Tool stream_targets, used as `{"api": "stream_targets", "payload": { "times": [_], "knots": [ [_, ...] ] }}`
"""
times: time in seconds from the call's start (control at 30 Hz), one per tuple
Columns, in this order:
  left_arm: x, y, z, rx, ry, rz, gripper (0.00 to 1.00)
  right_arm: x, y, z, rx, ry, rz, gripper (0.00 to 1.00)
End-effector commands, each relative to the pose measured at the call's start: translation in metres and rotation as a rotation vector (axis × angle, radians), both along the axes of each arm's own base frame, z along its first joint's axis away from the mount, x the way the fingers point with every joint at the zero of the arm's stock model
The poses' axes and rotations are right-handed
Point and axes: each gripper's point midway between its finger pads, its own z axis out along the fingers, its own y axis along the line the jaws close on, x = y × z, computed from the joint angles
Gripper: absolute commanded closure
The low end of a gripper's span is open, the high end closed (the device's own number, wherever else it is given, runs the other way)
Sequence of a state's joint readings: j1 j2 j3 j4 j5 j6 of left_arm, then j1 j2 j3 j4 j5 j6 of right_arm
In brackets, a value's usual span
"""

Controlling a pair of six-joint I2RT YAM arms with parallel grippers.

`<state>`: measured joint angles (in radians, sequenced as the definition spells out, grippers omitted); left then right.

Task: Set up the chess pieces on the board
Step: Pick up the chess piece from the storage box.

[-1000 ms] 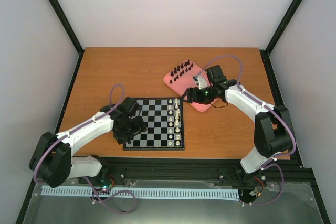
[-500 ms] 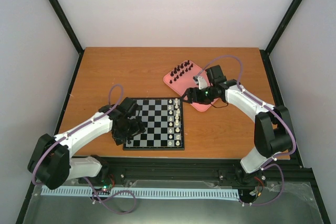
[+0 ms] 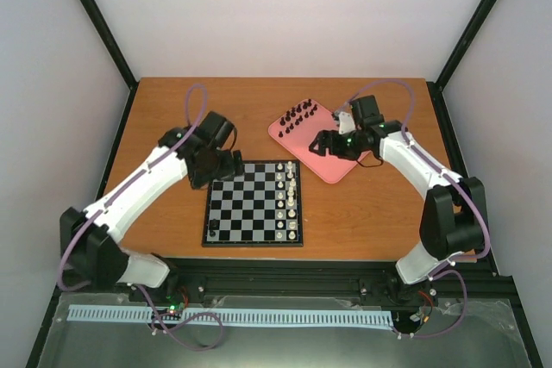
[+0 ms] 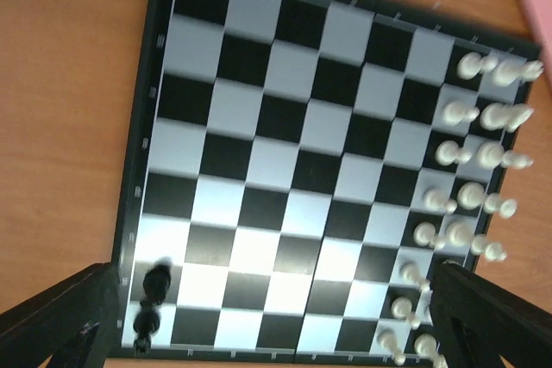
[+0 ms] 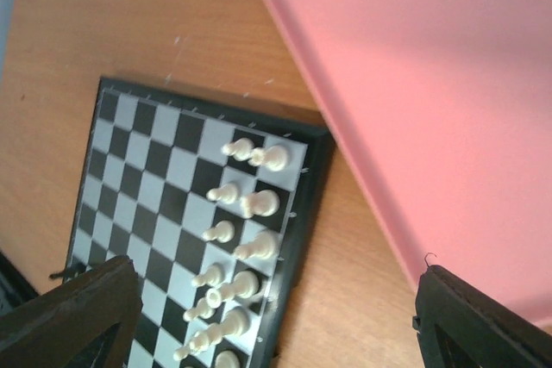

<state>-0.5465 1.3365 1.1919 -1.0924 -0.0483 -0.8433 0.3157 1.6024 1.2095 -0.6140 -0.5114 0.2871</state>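
My left gripper moves outward past the board (image 3: 248,213) and down around the nearest black piece in the tray's outer row next, since most black pieces remain unplaced.
The board (image 3: 248,213) lies at the table's near middle. Two black chess pieces (image 3: 212,229) stand at its near left corner; in the left wrist view they show as dark blurs (image 4: 155,283) on the board (image 4: 285,127). Several more black chess pieces (image 3: 298,115) stand at the far end of the pink tray (image 3: 332,168). My left gripper (image 3: 224,165) hovers open over the board's far left corner, nothing between its fingers (image 4: 60,325). Above the tray's middle my right gripper (image 3: 322,144) hangs open and empty, fingers (image 5: 483,325) wide.
White pieces (image 3: 290,200) fill the board's two right-hand columns, also seen from the left wrist (image 4: 470,170) and right wrist (image 5: 246,213). The pink tray (image 5: 431,109) sits close to the board's far right corner. Black frame posts border the wooden table.
My left arm has lifted from the board's near left corner and swung to its far left corner, leaving two black pieces there. My right gripper has shifted slightly back over the tray.
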Motion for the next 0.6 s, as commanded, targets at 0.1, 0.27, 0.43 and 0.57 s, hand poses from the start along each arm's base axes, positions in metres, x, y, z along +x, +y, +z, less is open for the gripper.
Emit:
{"api": "stream_targets", "payload": {
  "times": [0.1, 0.27, 0.43, 0.57],
  "knots": [
    [0.102, -0.011, 0.029, 0.166, -0.081, -0.236, 0.00, 0.031, -0.049, 0.031, -0.090, -0.068, -0.229, 0.00],
    [0.196, -0.046, 0.031, 0.213, -0.172, -0.404, 0.00, 0.042, -0.057, 0.028, -0.145, -0.053, -0.272, 0.00],
    [0.265, -0.078, 0.027, 0.134, -0.280, -0.472, 0.14, 0.053, -0.073, 0.035, -0.171, -0.055, -0.327, 0.00],
    [0.289, -0.098, 0.000, 0.023, -0.303, -0.480, 0.26, 0.062, -0.082, 0.034, -0.225, -0.052, -0.344, 0.00]
  ]
}}
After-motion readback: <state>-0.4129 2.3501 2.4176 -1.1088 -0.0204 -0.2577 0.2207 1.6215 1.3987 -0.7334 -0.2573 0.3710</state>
